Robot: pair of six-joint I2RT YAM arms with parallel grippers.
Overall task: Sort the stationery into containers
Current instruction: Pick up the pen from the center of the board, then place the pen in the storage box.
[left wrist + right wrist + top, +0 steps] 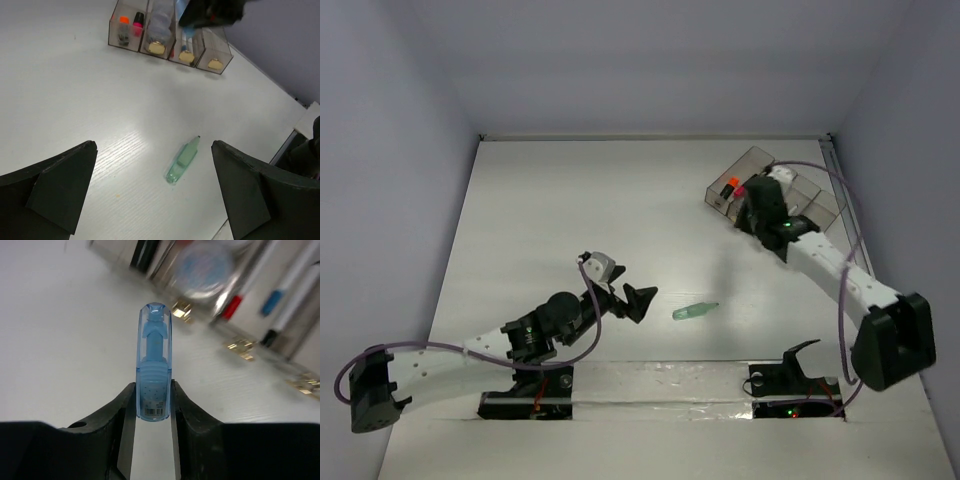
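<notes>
My right gripper moves to the right in the top view next, over the empty end bin (313,355), and releases the light-blue marker (154,375).
The pale-green translucent tube (695,311) lies on the table, also in the left wrist view (183,159). My left gripper (625,293) is open and empty, just left of the tube, which lies between its fingers in its own view. My right gripper (152,400) is shut on the light-blue marker (154,375) and hovers over the tray of four smoky bins (820,196) at the far right. In the left wrist view the tray (216,54) holds orange (123,21) and pink-black (137,20) highlighters in its left bin. Pens show blurred in the right wrist view.
A round grey-blue pot (205,267) sits blurred in a bin. White walls enclose the table on three sides. A taped strip (660,385) and both arm bases lie along the near edge. A purple cable loops from the right arm.
</notes>
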